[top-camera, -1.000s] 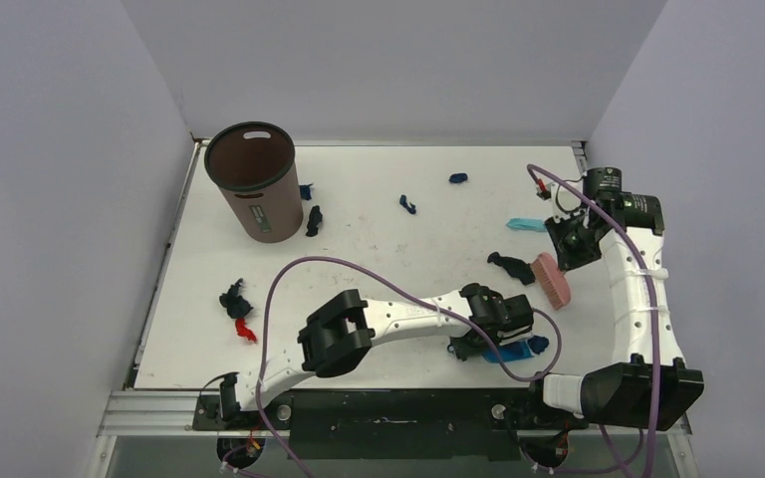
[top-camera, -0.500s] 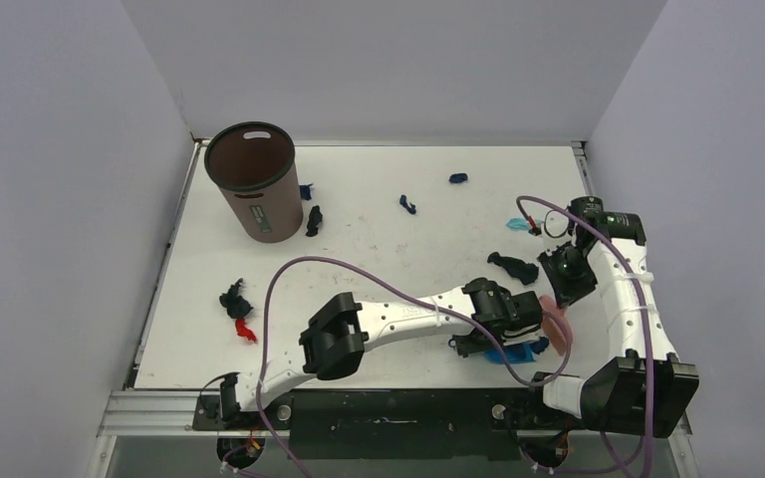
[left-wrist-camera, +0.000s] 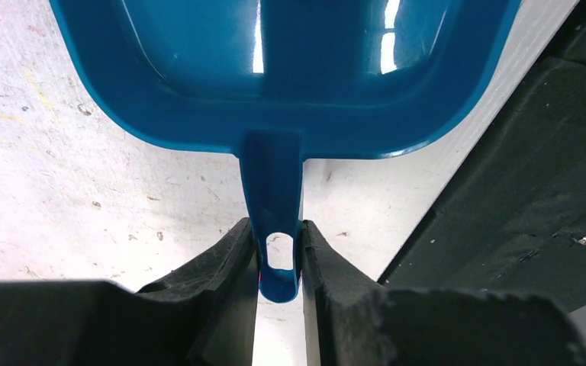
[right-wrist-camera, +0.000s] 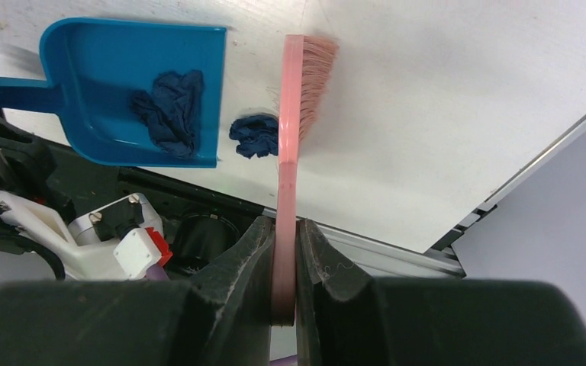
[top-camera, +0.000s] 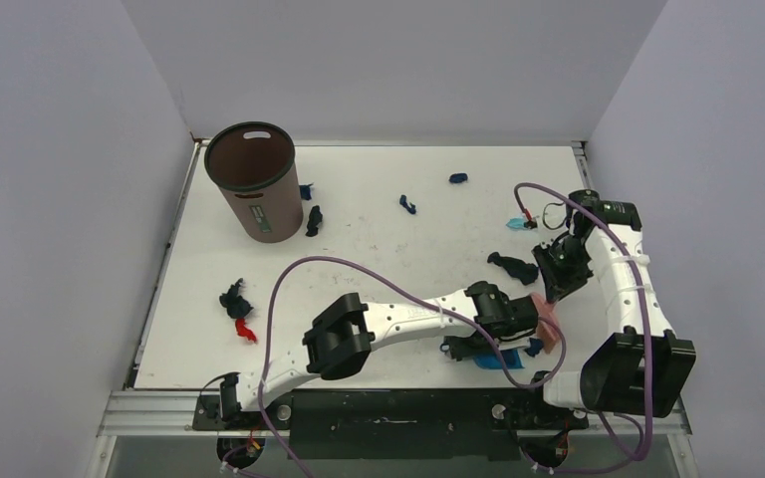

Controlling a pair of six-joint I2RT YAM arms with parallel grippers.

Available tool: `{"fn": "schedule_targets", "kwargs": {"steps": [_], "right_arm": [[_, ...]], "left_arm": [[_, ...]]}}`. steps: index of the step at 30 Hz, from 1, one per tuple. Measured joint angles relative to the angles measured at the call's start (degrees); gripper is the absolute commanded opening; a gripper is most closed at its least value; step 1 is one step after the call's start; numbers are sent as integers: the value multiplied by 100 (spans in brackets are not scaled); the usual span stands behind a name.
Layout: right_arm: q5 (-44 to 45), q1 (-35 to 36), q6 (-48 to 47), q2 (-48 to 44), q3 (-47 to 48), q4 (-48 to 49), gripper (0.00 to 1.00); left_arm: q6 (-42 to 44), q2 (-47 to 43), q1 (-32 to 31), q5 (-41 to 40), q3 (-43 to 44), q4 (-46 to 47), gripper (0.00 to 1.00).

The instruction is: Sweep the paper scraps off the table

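Next, the left gripper slides outward with the dustpan toward the dark scrap (top-camera: 513, 267), which lies outward of it still unswept, and releases the handle atop the table.
My left gripper (left-wrist-camera: 279, 252) is shut on the handle of the bright blue dustpan (left-wrist-camera: 275, 69), which lies near the table's (top-camera: 379, 259) front edge (top-camera: 493, 360). My right gripper (right-wrist-camera: 284, 236) is shut on the handle of the pink brush (right-wrist-camera: 296, 99), whose bristles stand at the pan's mouth (top-camera: 548, 324). One navy paper scrap (right-wrist-camera: 169, 110) lies inside the pan. Another (right-wrist-camera: 253, 136) sits between the pan's lip and the brush. More scraps lie at the right (top-camera: 513, 265), at the back (top-camera: 407, 204), by the bin (top-camera: 313, 221) and at the left (top-camera: 233, 298).
A brown bin (top-camera: 255, 181) stands upright at the back left. A red bit (top-camera: 245, 329) lies at the left and a cyan piece (top-camera: 518, 221) at the right. The metal rail and the arms' bases run just in front of the pan. Grey walls close three sides.
My right arm has drawn the brush from the right middle toward the front, up to the dustpan's mouth. My left gripper and the pan have shifted slightly.
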Motion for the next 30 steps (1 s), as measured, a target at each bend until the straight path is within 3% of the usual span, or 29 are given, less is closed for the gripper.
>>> {"fn": "schedule_targets", "kwargs": {"steps": [17, 26, 30], "right_arm": [[-931, -11, -155, 595, 376, -129, 5], [-793, -9, -111, 619, 776, -155, 5], [-610, -9, -50, 595, 1038, -157, 5]], "left_arm": [[-297, 179, 42, 31, -39, 424, 0], [-796, -525, 160, -24, -1539, 1700, 0], [-1075, -1257, 188, -186, -2800, 2656, 0]]}}
